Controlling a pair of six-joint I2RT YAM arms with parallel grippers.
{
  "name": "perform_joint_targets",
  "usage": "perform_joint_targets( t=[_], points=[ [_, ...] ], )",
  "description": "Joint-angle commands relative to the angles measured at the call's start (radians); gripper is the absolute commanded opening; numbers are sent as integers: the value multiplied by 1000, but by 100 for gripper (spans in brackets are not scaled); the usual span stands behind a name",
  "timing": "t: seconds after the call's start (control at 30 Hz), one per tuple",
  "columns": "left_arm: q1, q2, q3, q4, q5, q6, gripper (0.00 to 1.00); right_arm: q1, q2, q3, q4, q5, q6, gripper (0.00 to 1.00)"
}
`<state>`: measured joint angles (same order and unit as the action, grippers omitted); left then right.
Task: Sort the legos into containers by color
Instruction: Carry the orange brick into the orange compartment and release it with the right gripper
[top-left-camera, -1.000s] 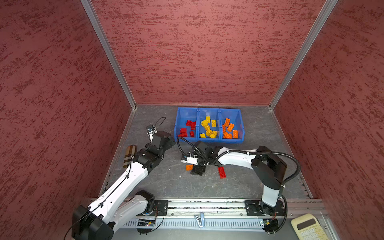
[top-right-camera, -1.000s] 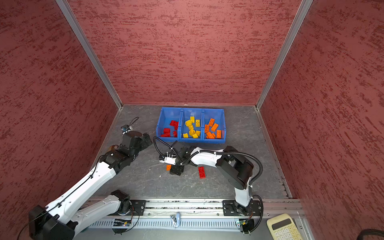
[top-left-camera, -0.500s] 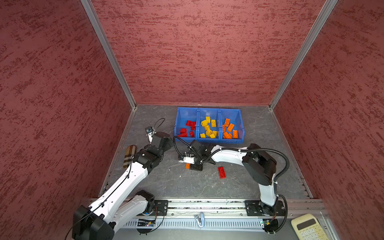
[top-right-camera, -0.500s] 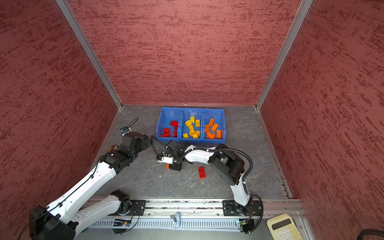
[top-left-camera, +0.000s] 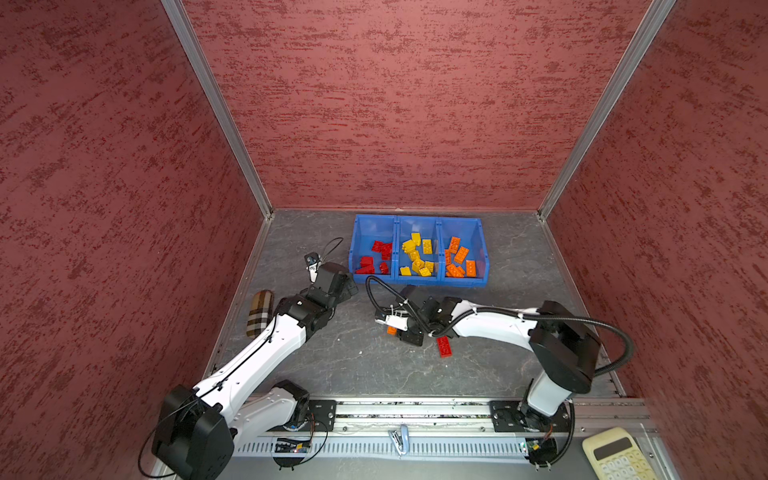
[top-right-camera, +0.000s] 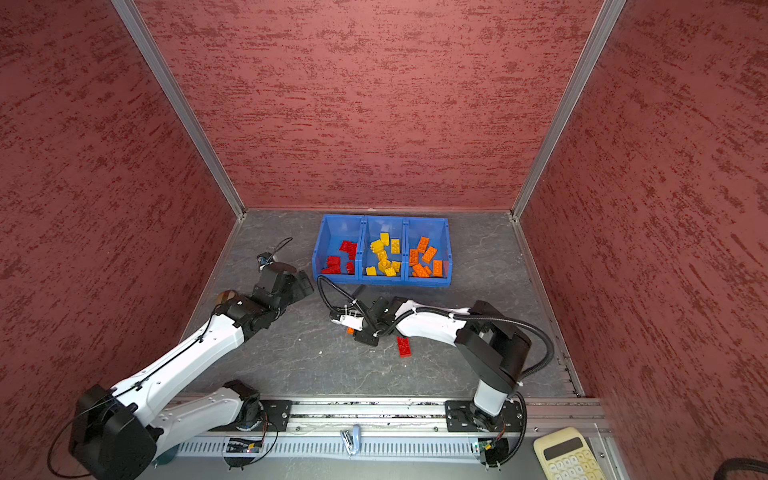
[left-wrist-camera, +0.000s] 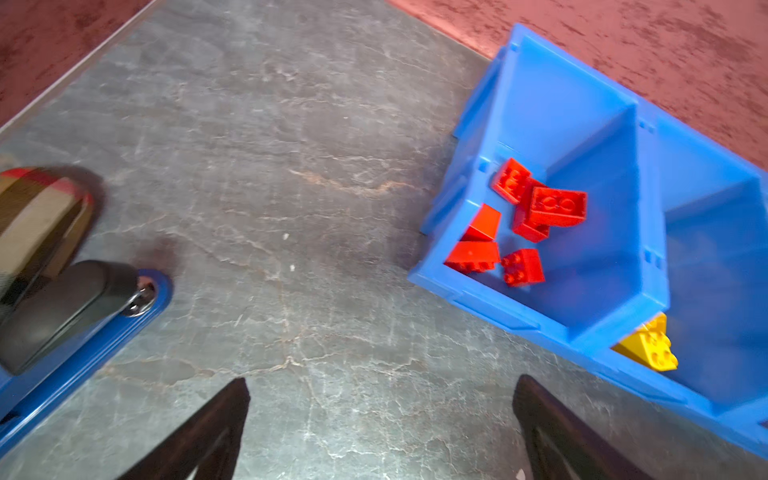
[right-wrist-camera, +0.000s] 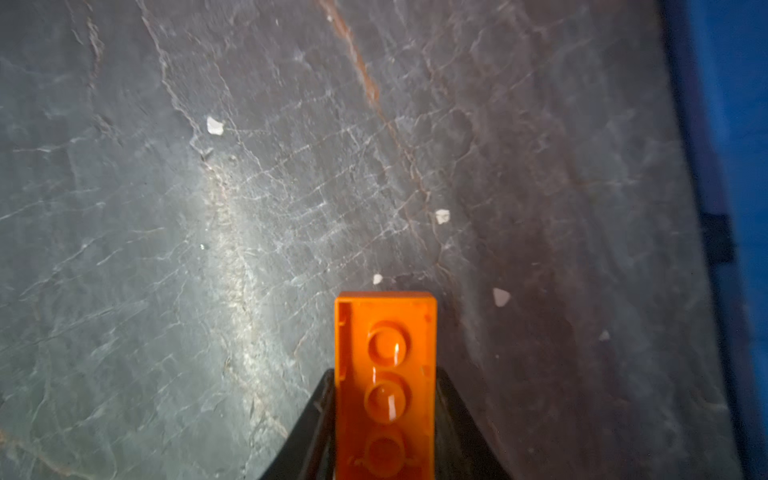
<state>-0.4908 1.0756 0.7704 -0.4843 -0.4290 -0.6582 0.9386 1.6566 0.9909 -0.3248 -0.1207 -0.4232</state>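
The bin holds legos of the same orange color. My right gripper will next lift the orange oblong lego, carry it outward over that bin and let it go.
The containers (top-left-camera: 415, 281) (top-right-camera: 382, 281) are three joined blue bins at the back of the table. In both top views they hold red legos (top-left-camera: 376, 257) on the left, yellow (top-left-camera: 417, 253) in the middle and orange (top-left-camera: 457, 259) on the right. My right gripper (right-wrist-camera: 385, 376) is low over the table in front of the bins, shut on an oblong orange lego (right-wrist-camera: 384, 324) (top-left-camera: 391, 330). A loose red lego (top-left-camera: 444, 346) (top-right-camera: 403, 346) lies just right of it. My left gripper (left-wrist-camera: 382, 381) (top-left-camera: 347, 282) stands open and empty over bare table beside the red bin's front corner.
A plaid case (top-left-camera: 259, 306) lies by the left wall, with a blue stapler (left-wrist-camera: 83, 349) next to it in the left wrist view. A calculator (top-left-camera: 619, 453) sits beyond the front rail (top-left-camera: 399, 411). Red walls enclose three sides.
The right gripper has lifted the orange lego off the table and moved it right. The left arm has hardly moved and stays open.
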Motion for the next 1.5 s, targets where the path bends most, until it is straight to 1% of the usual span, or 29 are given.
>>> perform_joint_targets(
  t=[0.0,0.07,0.13,0.23,0.3,0.37,0.47,0.53,0.6,0.73,0.87,0.97,1.13,1.2,1.27,1.3,1.33,1.47],
  points=[
    [-17,1,27,68,-31,32,100,-31,-113,-64,124,54,52,23],
    [-22,9,33,66,-34,35,100,-73,-193,-120,189,95,103,21],
    [-34,22,43,69,-38,46,100,-142,-288,-170,253,115,167,21],
    [-58,52,60,77,-44,63,100,-253,-392,-237,332,101,255,20],
    [-81,77,78,83,-52,79,100,-323,-434,-269,364,113,319,20],
    [-109,101,90,117,-47,120,100,-398,-456,-284,375,118,400,20],
    [-174,131,92,231,9,240,100,-512,-464,-304,385,102,508,21],
    [-212,163,109,257,40,298,100,-578,-451,-311,382,87,573,21],
    [-239,196,132,256,50,335,100,-621,-427,-302,371,66,602,22],
    [-290,251,169,244,48,381,100,-649,-351,-237,325,89,612,23],
    [-327,289,190,256,79,424,100,-658,-239,-139,291,187,600,23],
    [-357,314,191,289,160,487,100,-659,-119,-26,257,220,558,23],
    [-419,361,208,299,243,583,100,-658,56,181,178,313,536,24],
    [-437,373,204,315,332,615,100,-658,115,256,149,364,530,24],
    [-441,370,174,371,432,619,99,-658,154,312,129,371,522,25],
    [-441,370,161,391,471,619,100,-658,170,335,119,367,521,26],
    [-445,372,152,403,485,620,100,-658,182,356,104,367,521,28],
    [-477,393,152,380,418,634,99,-652,195,397,69,391,510,42]
  ],
)
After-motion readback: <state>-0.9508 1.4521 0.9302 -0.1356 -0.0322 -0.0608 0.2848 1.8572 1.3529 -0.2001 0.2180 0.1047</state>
